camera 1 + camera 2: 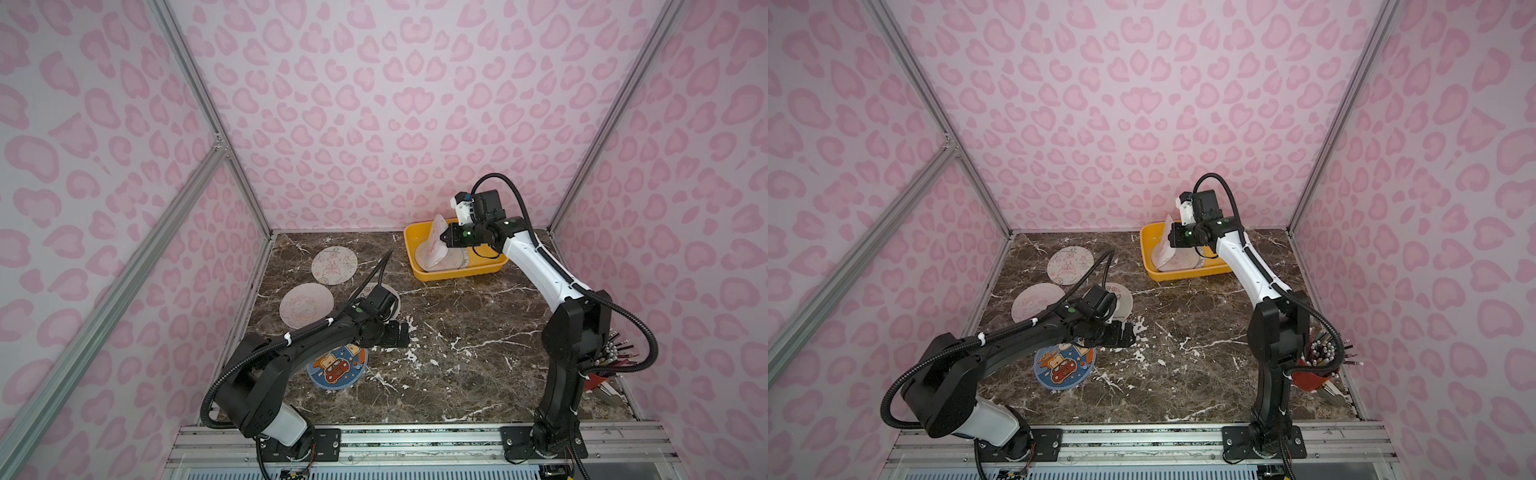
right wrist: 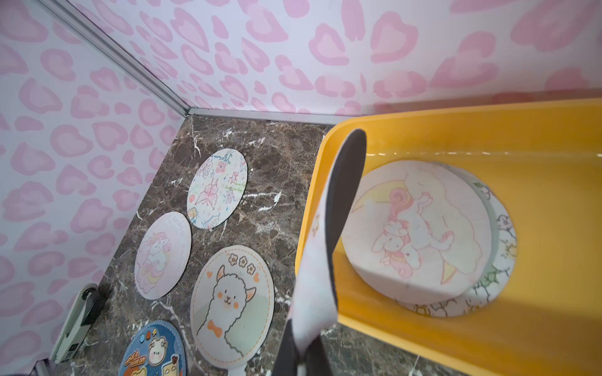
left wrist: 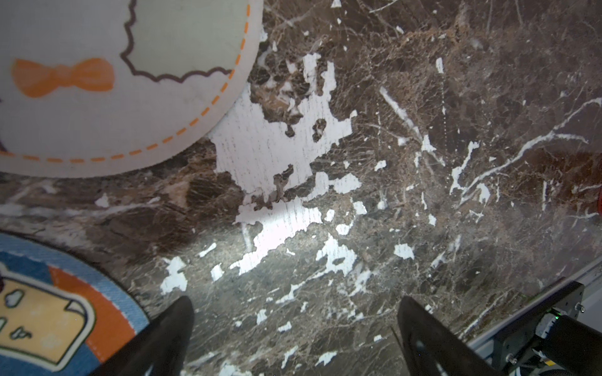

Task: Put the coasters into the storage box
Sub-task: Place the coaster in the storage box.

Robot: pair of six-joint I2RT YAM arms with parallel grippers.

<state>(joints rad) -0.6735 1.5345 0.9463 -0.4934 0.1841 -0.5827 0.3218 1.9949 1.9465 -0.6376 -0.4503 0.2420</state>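
Note:
The pale coaster stands on edge above the box. Next, it goes down in my right gripper, tilting flatter onto the unicorn-on-moon coaster (image 1: 455, 260) (image 2: 419, 230), and comes free there.
The yellow storage box (image 1: 461, 272) (image 1: 1192, 275) (image 2: 456, 114) stands at the back right and holds two flat coasters, a unicorn-on-moon one (image 2: 417, 228) on top of another (image 2: 503, 257). My right gripper (image 1: 445, 240) (image 2: 301, 361) is shut on a pale coaster (image 1: 436, 232) (image 2: 325, 254), held on edge over the box's left end. On the table lie a butterfly coaster (image 1: 334, 265) (image 2: 216, 187), a unicorn coaster (image 1: 306, 305) (image 2: 163, 254), an alpaca coaster (image 1: 1121, 299) (image 3: 97, 97) (image 2: 231, 302) and a blue-rimmed coaster (image 1: 338, 368) (image 3: 49, 309). My left gripper (image 1: 400, 334) (image 3: 296, 309) hangs open over bare marble between the last two.
A red pencil cup (image 1: 1316, 370) full of pencils stands at the front right behind the right arm's base. A small white device (image 2: 78, 322) lies against the left wall. Pink walls with metal frame posts close three sides; a metal rail (image 1: 415, 440) runs along the front.

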